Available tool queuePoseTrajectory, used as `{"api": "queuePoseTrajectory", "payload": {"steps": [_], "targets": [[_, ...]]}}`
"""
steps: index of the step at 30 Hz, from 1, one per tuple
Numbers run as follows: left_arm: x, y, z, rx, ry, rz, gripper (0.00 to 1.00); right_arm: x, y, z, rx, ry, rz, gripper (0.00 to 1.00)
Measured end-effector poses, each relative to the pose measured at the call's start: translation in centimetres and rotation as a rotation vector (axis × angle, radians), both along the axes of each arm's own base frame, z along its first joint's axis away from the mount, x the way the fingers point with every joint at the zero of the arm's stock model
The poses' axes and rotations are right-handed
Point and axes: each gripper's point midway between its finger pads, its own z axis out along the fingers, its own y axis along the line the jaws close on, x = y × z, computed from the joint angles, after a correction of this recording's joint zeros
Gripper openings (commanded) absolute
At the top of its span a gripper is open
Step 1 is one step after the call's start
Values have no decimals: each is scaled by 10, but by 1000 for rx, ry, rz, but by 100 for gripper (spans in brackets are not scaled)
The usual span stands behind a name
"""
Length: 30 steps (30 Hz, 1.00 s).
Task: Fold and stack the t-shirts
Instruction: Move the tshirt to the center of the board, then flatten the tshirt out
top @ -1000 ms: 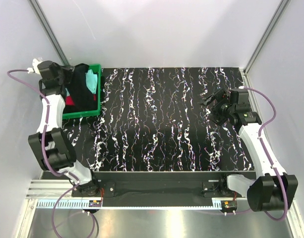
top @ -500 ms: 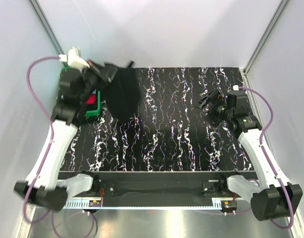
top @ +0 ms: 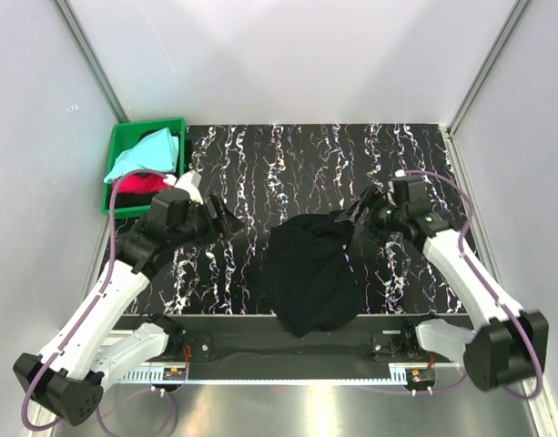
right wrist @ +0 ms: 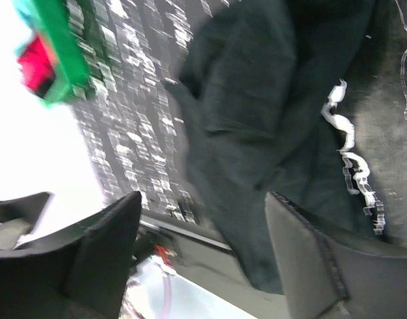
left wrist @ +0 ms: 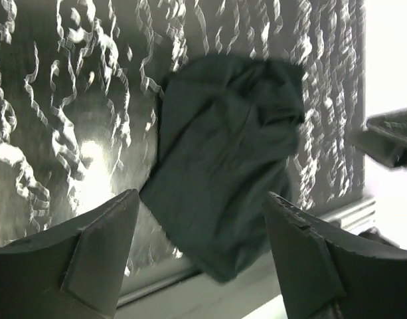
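I will next lower my left gripper across, to the right in the top view, onto the black t-shirt's crate-side far corner (top: pixel 276 229) (left wrist: pixel 170 84) below it, as my right gripper is open above the t-shirt, near the other far corner.
The black t-shirt (top: pixel 310 273) lies crumpled at the table's front middle, its lower end hanging over the front edge. My left gripper (top: pixel 226 220) hovers just left of it, open and empty; the left wrist view shows the black t-shirt (left wrist: pixel 223 146) beyond the spread left gripper (left wrist: pixel 200 199). My right gripper (top: pixel 353 215) stands open at the shirt's upper right corner, not holding it; the right wrist view shows the black t-shirt (right wrist: pixel 256 100) past the right gripper (right wrist: pixel 203 196). A pale aqua t-shirt (top: pixel 142 150) and a red t-shirt (top: pixel 142 185) lie in the crate.
The green crate (top: pixel 147 123) stands at the table's back left corner; it also appears in the right wrist view as the green crate (right wrist: pixel 57 46). The black white-streaked tabletop (top: pixel 288 164) stretches behind the shirt. Grey walls enclose the back and both sides.
My left arm swung the black t-shirt out of the crate to the front middle of the table and opened, letting it drop. My right gripper moved left toward the shirt.
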Motion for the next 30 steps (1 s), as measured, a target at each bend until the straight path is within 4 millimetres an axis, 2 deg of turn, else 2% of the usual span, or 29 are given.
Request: {"api": "queuePoseTrajectory", "payload": {"steps": [4, 7, 8, 11, 13, 17, 20, 22, 26, 28, 29, 30], "targets": [[-9, -9, -25, -2, 84, -60, 87, 3, 5, -43, -93, 95, 80, 80], [4, -27, -49, 10, 156, -122, 89, 14, 1, -70, -172, 149, 114, 86], [11, -32, -63, 30, 195, -143, 89, 20, 0, -77, -199, 159, 122, 89], [29, -44, -108, 102, 304, -190, 89, 38, 2, -87, -231, 173, 144, 91], [38, -49, -132, 141, 357, -220, 90, 48, 5, -92, -232, 177, 151, 91], [64, -67, -167, 160, 397, -295, 91, 55, 9, -105, -221, 202, 151, 88], [76, -76, -184, 163, 403, -331, 90, 57, 11, -114, -214, 230, 146, 80], [81, -81, -191, 155, 409, -353, 88, 59, 13, -119, -206, 247, 147, 75], [96, -96, -189, 116, 372, -389, 79, 71, 19, -124, -192, 251, 149, 71], [101, -104, -190, 84, 362, -408, 69, 77, 21, -122, -187, 242, 145, 65], [102, -108, -190, 68, 361, -415, 63, 79, 21, -120, -185, 237, 142, 58], [103, -112, -192, 48, 361, -426, 43, 82, 22, -118, -182, 230, 139, 53]]}}
